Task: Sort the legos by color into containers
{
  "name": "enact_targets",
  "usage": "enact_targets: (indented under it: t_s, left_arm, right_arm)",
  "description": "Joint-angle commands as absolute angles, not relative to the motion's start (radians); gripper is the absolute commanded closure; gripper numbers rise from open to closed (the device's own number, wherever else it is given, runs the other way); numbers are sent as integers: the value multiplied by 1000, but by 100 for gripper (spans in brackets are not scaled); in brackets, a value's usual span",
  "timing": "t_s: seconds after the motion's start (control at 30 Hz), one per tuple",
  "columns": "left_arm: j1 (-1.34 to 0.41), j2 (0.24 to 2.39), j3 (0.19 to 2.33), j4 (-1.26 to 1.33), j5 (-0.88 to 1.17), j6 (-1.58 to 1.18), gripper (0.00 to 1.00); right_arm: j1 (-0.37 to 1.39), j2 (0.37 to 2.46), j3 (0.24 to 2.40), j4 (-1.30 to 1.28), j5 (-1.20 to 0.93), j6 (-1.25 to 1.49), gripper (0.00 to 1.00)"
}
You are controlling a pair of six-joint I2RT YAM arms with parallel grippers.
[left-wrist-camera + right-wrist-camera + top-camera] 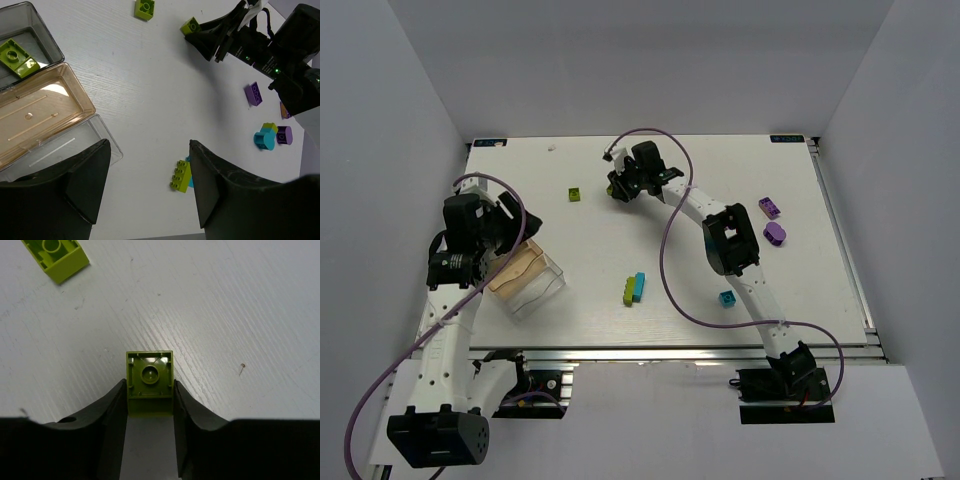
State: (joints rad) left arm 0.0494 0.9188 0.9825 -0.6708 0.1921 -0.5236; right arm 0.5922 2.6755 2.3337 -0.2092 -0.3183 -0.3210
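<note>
My right gripper lifts across to the grey end section of the container next and releases the lime lego, as the lime legos there lie to its left in the top view.
My right gripper (pixel 149 392) is shut on a lime green lego (pixel 149 374), hollow underside facing the camera, just above the table at the far middle (pixel 617 187). A second lime lego (pixel 56 257) lies to its left (pixel 575 194). My left gripper (pixel 147 185) is open and empty, hovering beside the clear compartmented container (pixel 45 112), which stands at the left (pixel 525 275). Its grey end compartment holds one lime lego (pixel 16 57). A lime lego (pixel 181 175) joined to a cyan one lies mid-table (pixel 635 288). Purple legos (pixel 769 207) lie at the right.
A small cyan lego (pixel 727 298) sits beside the right arm's upper arm. A rounded purple lego (pixel 775 233) lies close to the right arm's elbow. The right arm stretches diagonally across the table's middle. The table's edges and grey walls bound the space.
</note>
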Motion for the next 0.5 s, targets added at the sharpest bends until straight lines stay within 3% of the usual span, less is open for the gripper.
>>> enact_targets:
  t_s: [0.0,0.03,0.1,0.27,0.47]
  left_arm:
    - [52,900,1035,-675,207,-532,26]
    - [52,902,1045,-678,209,-531,26]
    - [52,908,1078,-687,213,-523,26]
    - [54,896,1134,-701,209,-511,26]
    - [52,864,1137,-684,212,-514,26]
  right_arm:
    - [601,2654,2341,-196,-365,-342,66]
    - [601,2637,2336,-196,-379,-348,71]
    - [603,2608,2284,-161,-403,-348,100]
    - [630,2412,2063,20,-472,-360,100]
    - [683,2267,1965,9,-656,-331,100]
